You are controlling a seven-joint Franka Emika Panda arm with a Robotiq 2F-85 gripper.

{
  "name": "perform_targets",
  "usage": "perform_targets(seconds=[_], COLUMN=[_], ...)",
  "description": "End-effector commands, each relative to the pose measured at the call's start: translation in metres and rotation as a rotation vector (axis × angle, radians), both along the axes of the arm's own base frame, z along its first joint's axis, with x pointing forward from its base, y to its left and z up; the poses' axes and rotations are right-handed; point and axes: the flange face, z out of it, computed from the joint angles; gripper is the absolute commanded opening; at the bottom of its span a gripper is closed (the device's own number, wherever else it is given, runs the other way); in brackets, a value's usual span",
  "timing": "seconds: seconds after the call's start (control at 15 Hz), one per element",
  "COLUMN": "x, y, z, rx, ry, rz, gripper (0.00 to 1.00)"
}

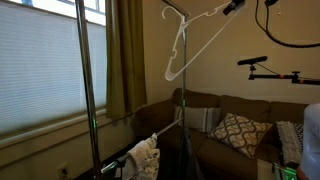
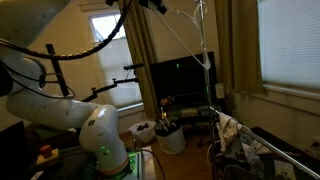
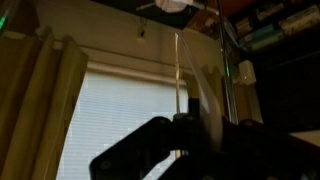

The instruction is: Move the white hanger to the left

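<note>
I will next raise my gripper and move it toward the top of the rack pole before the window blinds, as the hanger I hold still needs to go higher and further left.
The white hanger [image 1: 178,42] hangs tilted high up in front of the wall, a thin white outline with its hook uppermost. It also shows as thin white lines in an exterior view [image 2: 190,42]. My gripper [image 1: 233,7] is at the top edge of the picture, at one upper end of the hanger, and also shows at the top in an exterior view [image 2: 155,5]. In the wrist view the dark fingers [image 3: 185,125] close round a white bar of the hanger [image 3: 178,75] that runs toward the floor.
A metal rack pole [image 1: 86,80] stands before the window blinds [image 1: 40,60]. A brown curtain [image 1: 125,50] hangs beside it. A sofa with patterned pillows [image 1: 240,130] is below. Clothes [image 1: 145,160] lie low down. The robot's base [image 2: 90,125], a dark screen [image 2: 180,80] and a white bucket [image 2: 172,138] stand nearby.
</note>
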Motion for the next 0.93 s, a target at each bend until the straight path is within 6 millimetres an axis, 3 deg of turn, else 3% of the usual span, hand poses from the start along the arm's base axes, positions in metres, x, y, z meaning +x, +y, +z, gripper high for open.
perform_targets(seconds=[0.0, 0.27, 0.47, 0.6, 0.67, 0.73, 0.87], x=[0.002, -0.009, -0.02, -0.017, -0.02, -0.02, -0.018], y=[0.031, 0.081, 0.16, 0.208, 0.18, 0.202, 0.217], z=[0.025, 0.054, 0.064, 0.051, 0.062, 0.056, 0.05], rx=[0.15, 0.291, 0.307, 0.192, 0.248, 0.22, 0.194], ry=[-0.14, -0.331, -0.484, -0.459, -0.464, -0.459, -0.457], rz=[-0.005, -0.071, -0.065, -0.091, -0.055, -0.059, -0.071], gripper=[0.01, 0.01, 0.01, 0.01, 0.05, 0.05, 0.01])
